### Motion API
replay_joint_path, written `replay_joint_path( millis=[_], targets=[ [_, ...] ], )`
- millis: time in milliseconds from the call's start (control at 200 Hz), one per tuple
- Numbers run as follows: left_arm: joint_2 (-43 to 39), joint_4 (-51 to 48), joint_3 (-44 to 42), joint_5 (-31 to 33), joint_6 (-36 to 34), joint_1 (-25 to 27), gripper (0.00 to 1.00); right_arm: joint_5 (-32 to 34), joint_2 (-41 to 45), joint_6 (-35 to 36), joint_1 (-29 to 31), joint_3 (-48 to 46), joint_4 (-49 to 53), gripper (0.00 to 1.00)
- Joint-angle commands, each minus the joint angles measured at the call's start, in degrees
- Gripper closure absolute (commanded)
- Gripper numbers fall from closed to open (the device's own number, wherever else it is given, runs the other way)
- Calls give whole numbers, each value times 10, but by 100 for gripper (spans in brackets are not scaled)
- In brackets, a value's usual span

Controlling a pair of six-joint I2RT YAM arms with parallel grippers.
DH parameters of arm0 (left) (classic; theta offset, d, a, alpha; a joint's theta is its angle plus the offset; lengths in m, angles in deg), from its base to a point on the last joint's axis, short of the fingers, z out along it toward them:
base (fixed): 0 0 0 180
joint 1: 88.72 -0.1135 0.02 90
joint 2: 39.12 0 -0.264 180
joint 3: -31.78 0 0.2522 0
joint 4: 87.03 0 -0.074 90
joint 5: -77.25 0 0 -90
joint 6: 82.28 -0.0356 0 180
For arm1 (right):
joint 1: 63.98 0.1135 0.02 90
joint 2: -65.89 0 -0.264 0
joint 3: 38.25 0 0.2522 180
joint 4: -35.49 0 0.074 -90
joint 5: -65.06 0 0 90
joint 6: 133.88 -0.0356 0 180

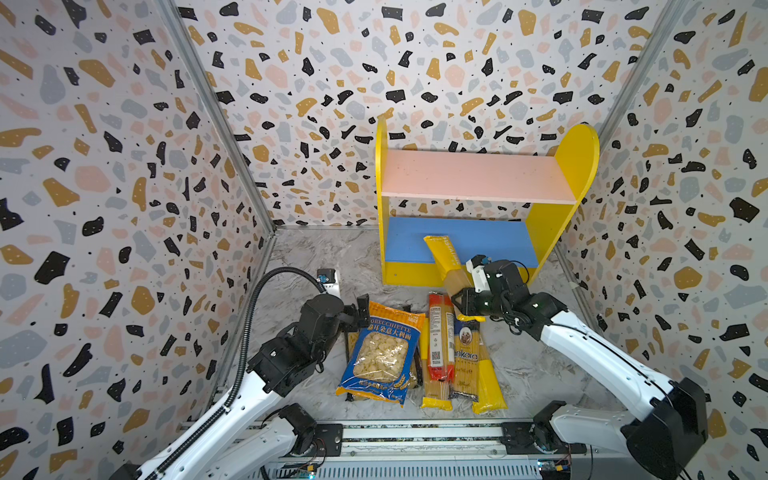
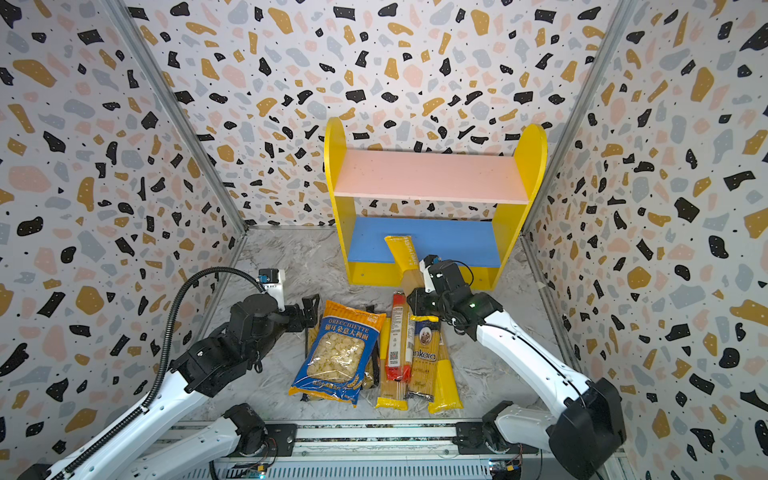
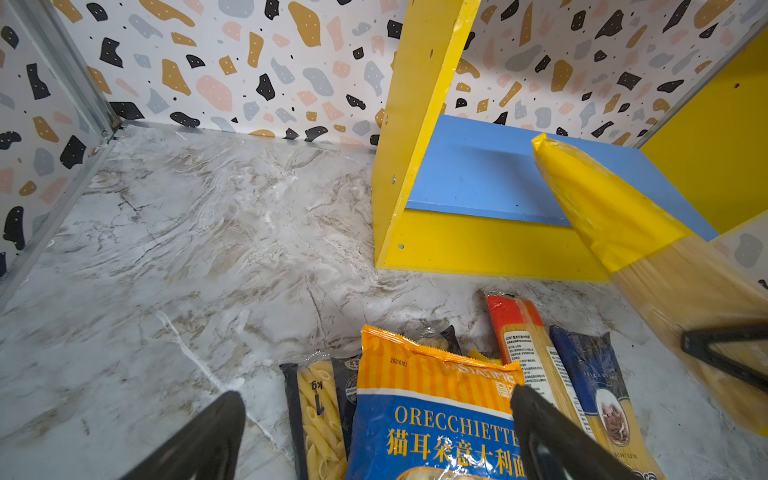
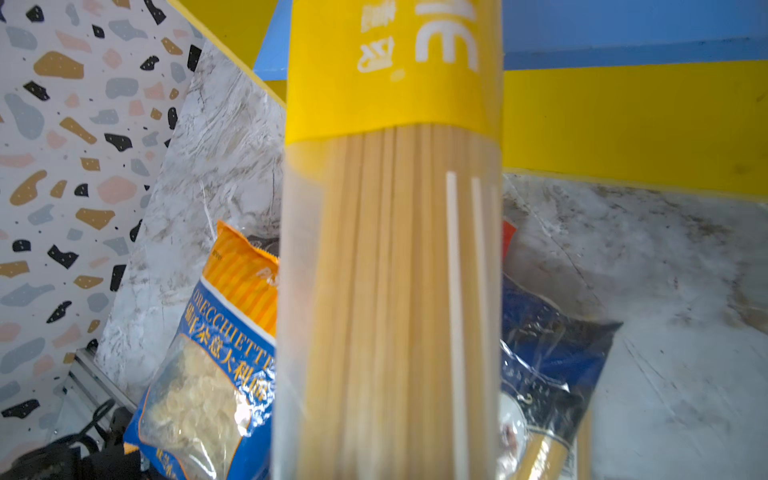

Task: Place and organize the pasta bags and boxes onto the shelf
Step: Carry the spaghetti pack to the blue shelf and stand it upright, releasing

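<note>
The blue lower board's end [image 1: 402,240] [image 4: 276,48] is bare, so my right gripper will next move outward toward the yellow side panel nearer my left gripper and let go of the pack on that end.
My right gripper [image 1: 461,301] is shut on a long yellow spaghetti pack [image 1: 444,257], held on its clear part near its lower yellow end. The pack slants up, and its yellow end lies over the blue lower board [image 1: 415,237] of the shelf [image 1: 577,158]. This pack [image 4: 390,249] fills the right wrist view and hides the jaws there. My left gripper [image 3: 376,395] is open, high over the top edge of the blue-orange orecchiette bag [image 3: 432,428] and a dark penne bag [image 3: 320,407]. Beside these lie a red-orange spaghetti pack [image 1: 440,332] and a dark blue one [image 1: 465,353].
The packs lie in a heap on the marble floor in front of the shelf, with another yellow pack [image 1: 490,386] under the right side. Patterned walls close in on three sides. The pink upper board [image 1: 469,174] is bare.
</note>
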Motion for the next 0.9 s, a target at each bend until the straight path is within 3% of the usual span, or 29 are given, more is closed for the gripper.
replay_joint_path(
  millis=[0,235,631,891],
  targets=[
    [-7,11,2,-5,-15,2,0,-33,-15,-9,-10,41,-188,77],
    [-22,32,-1,-82,6,2,0,-34,-126,-32,-25,109,-283,77],
    [-14,29,10,-74,-30,2,0,-63,-281,-98,-30,227,-358,75],
    [-14,30,2,-83,-30,2,0,-73,-370,-121,-6,324,-352,72]
  ],
)
